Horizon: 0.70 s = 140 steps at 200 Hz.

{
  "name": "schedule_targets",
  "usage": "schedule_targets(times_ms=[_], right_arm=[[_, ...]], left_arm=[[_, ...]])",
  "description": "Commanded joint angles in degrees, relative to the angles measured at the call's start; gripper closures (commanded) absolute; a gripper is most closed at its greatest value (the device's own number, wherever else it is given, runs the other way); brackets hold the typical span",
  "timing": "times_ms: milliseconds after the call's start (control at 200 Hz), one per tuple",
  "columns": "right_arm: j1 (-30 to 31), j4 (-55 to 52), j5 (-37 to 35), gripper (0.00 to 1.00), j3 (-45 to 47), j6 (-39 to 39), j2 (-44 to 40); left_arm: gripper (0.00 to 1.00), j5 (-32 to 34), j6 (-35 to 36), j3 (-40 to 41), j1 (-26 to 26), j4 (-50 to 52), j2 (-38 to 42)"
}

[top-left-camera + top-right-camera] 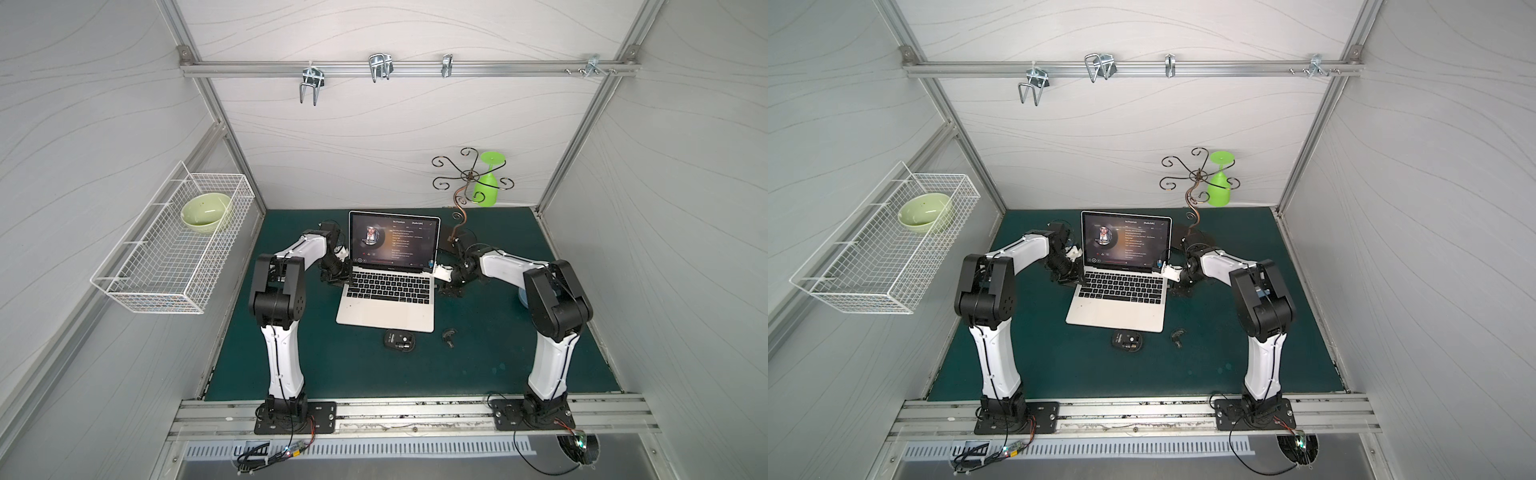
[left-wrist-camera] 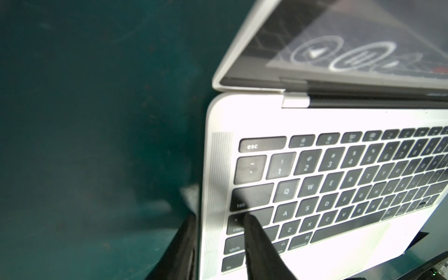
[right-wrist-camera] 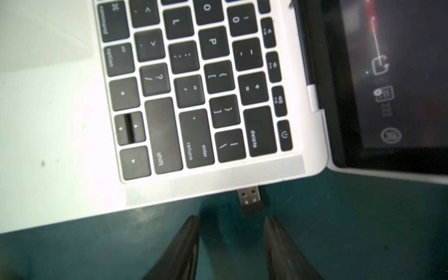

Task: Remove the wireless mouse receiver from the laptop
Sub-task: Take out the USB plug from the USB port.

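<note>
I should next move my right gripper gently toward the laptop's edge and close its fingers around the receiver's black end (image 3: 252, 208), which is between that edge and the open fingers.
The silver laptop (image 1: 384, 316) stands open mid-mat, its screen lit. In the right wrist view the small black wireless mouse receiver (image 3: 249, 200) is at the laptop's (image 3: 48, 121) right edge with its metal plug partly bare. I cannot tell whether the plug's tip is still in the port. My right gripper (image 3: 232, 219) is open just short of the receiver and nothing is between its fingers. My left gripper (image 2: 219, 217) is open astride the laptop's (image 2: 242, 116) left edge. One finger is over the caps lock key and the other is over the mat.
A black mouse (image 1: 400, 340) lies in front of the laptop with a small black part (image 1: 449, 334) beside it. A wire stand (image 1: 463, 195) with a green glass (image 1: 486, 183) rises at the back right. A white wire basket (image 1: 124, 286) with a green bowl (image 1: 205, 210) hangs on the left wall.
</note>
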<state>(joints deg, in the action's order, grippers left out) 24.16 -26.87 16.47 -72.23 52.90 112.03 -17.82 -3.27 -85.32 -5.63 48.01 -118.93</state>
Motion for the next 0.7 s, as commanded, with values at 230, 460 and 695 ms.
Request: schedule_targets(times_ms=[230, 460, 695], right_arm=[[0.4, -4.3, 0.2, 0.50, -5.2, 2.8, 4.5], [0.4, -6.7, 2.1, 0.54, -8.0, 3.4, 7.4], [1.1, -7.2, 2.8, 0.74, -7.3, 2.9, 6.9]], left_arm=[[0.64, -1.5, -0.2, 0.0, 1.0, -0.5, -2.0], [0.65, -1.7, -0.2, 0.0, 1.1, -0.5, -2.1], [0.65, -2.0, -0.3, 0.0, 1.1, -0.6, -2.7]])
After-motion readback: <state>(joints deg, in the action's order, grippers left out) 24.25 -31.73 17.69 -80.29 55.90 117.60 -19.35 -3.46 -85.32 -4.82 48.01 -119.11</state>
